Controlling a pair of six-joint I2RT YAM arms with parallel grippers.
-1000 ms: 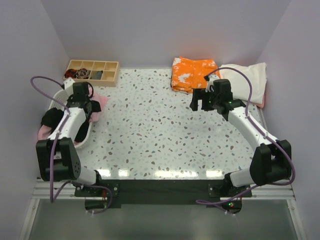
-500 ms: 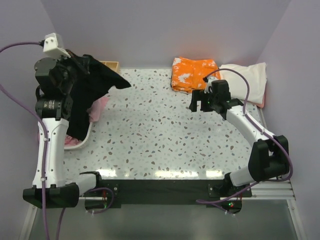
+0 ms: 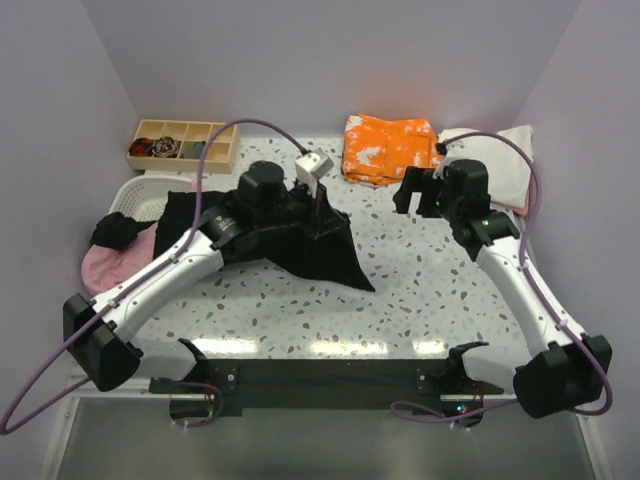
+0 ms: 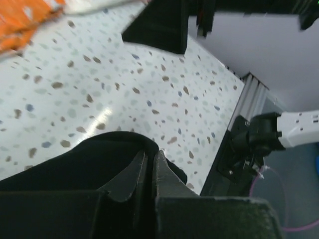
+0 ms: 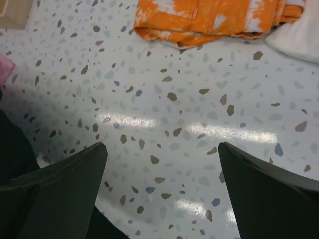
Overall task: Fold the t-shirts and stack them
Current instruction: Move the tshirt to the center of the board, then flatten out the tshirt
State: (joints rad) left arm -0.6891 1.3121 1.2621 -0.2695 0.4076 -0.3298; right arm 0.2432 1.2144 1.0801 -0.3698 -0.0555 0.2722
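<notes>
The table is bare below my left gripper and to its right in the top view, so I should draw the black t-shirt down there, off the basket, and release.
My left gripper (image 3: pixel 325 215) is over the middle of the table, shut on the black t-shirt (image 3: pixel 300 250). The shirt trails from the basket across the table. In the left wrist view the jaws (image 4: pixel 151 157) pinch a fold of the black cloth (image 4: pixel 94 162). My right gripper (image 3: pixel 415 195) is open and empty above the table, just in front of the folded orange blotched t-shirt (image 3: pixel 385 148). In the right wrist view the open gripper (image 5: pixel 162 147) has bare table between its fingers, with the orange shirt (image 5: pixel 209 17) ahead. The cream t-shirt (image 3: pixel 500 160) lies at the back right. The pink t-shirt (image 3: pixel 105 265) lies in the basket.
The white slotted basket (image 3: pixel 130 190) stands at the left edge. The wooden compartment tray (image 3: pixel 185 143) stands at the back left. Purple walls close in the left, back and right sides. The black shirt's edge (image 5: pixel 12 149) shows at the left of the right wrist view.
My left arm lifted the black shirt out of the basket, then swung right to above the table's middle with it. My right gripper moved slightly right and back.
</notes>
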